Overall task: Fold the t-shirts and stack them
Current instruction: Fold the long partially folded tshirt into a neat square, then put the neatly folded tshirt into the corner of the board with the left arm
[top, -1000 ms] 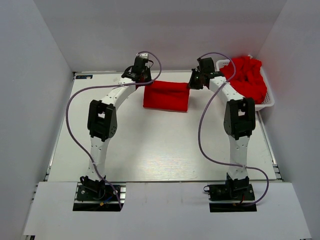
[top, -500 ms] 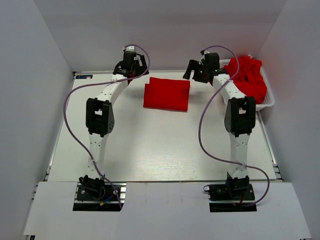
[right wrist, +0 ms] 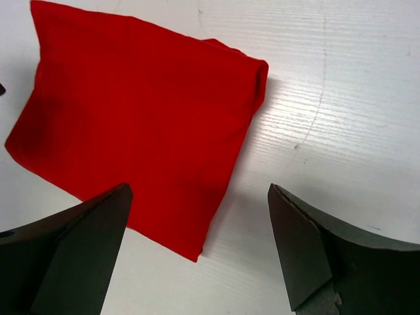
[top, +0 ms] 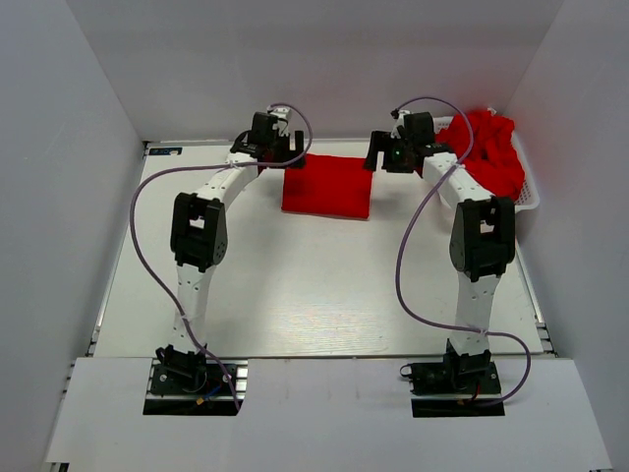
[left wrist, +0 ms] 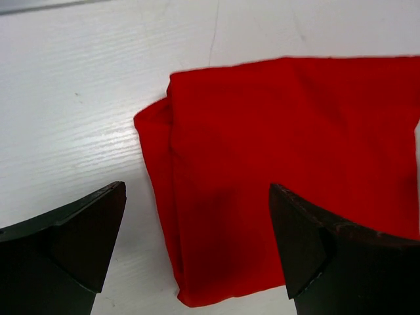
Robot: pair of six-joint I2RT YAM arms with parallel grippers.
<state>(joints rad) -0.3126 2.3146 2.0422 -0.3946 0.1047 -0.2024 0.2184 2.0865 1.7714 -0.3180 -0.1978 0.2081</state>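
Observation:
My left gripper has the t-shirt's edge farthest from the basket (left wrist: 169, 203) between its open fingers, so I will lower it astride that edge and close on it.
A folded red t-shirt (top: 327, 185) lies flat as a rectangle at the far middle of the table. My left gripper (top: 287, 155) hovers open above its far left corner, with nothing between the fingers. In the left wrist view the t-shirt (left wrist: 282, 144) lies under the spread gripper (left wrist: 197, 190). My right gripper (top: 379, 155) hovers open over the far right corner, also holding nothing. The right wrist view shows the t-shirt (right wrist: 131, 125) below the gripper (right wrist: 199, 189), the cloth's edge under the gap. More red t-shirts (top: 486, 152) are piled crumpled in the basket.
A white slatted basket (top: 526, 204) stands at the far right of the table against the right wall. White walls close in the table on the left, back and right. Purple cables loop from both arms above the table.
Both grippers have opened and let go of the folded t-shirt's far corners. They lifted back toward the far wall, then came a little nearer. The t-shirt stays flat.

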